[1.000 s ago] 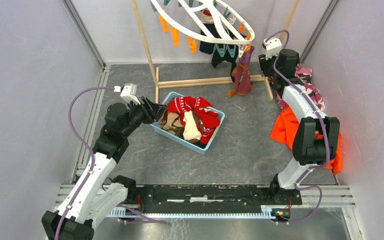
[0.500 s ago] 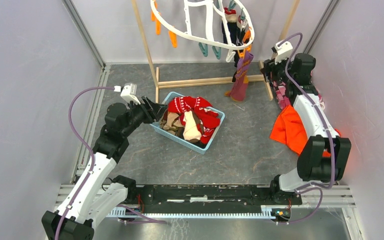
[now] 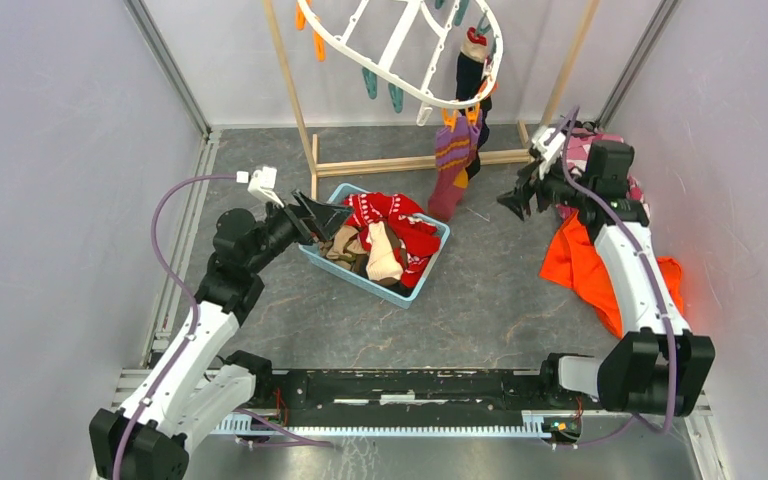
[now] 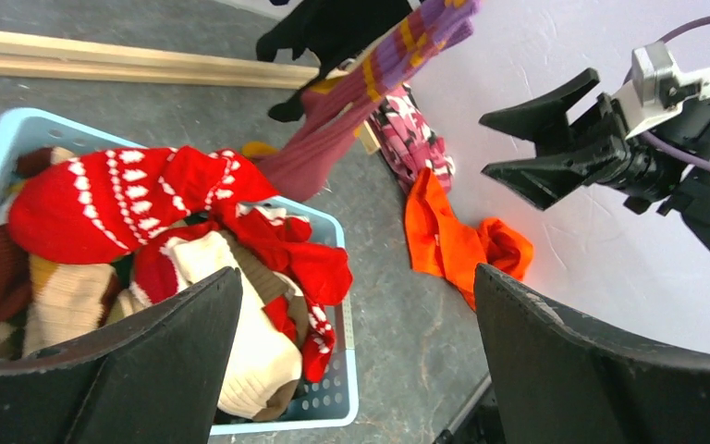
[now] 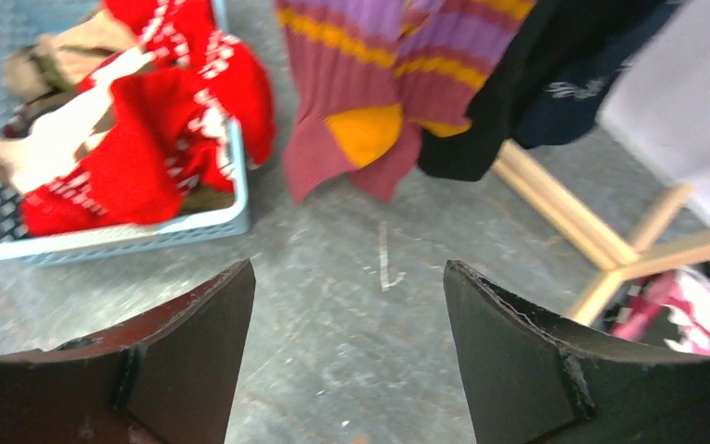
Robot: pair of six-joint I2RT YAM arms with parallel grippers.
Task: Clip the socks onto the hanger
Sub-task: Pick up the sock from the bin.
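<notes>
Next, my left gripper lowers to the right in the top view onto the red sock's patterned middle, since it lies uncovered atop the basket's pile.
The white oval hanger (image 3: 400, 50) hangs tilted at the top of the overhead view. A purple sock with orange stripes (image 3: 453, 160) dangles from an orange clip on it, beside a dark navy sock (image 3: 470, 75). More socks, mostly red with white patterns (image 3: 385, 215), fill the blue basket (image 3: 355, 277). My left gripper (image 3: 325, 218) stands open over the basket's left end, nothing between its fingers (image 4: 356, 273). My right gripper (image 3: 513, 200) is open and empty (image 5: 347, 265), right of the purple sock (image 5: 361, 102) and apart from it.
The wooden pole rack's base bar (image 3: 410, 162) runs behind the basket, with one foot (image 5: 564, 213) near my right gripper. An orange cloth (image 3: 585, 265) and a pink camouflage garment (image 3: 585, 150) lie by the right wall.
My right gripper has drawn back from the purple sock toward the near side and opened. The hanger has swung round to the left, carrying the sock. My left gripper has opened wide.
</notes>
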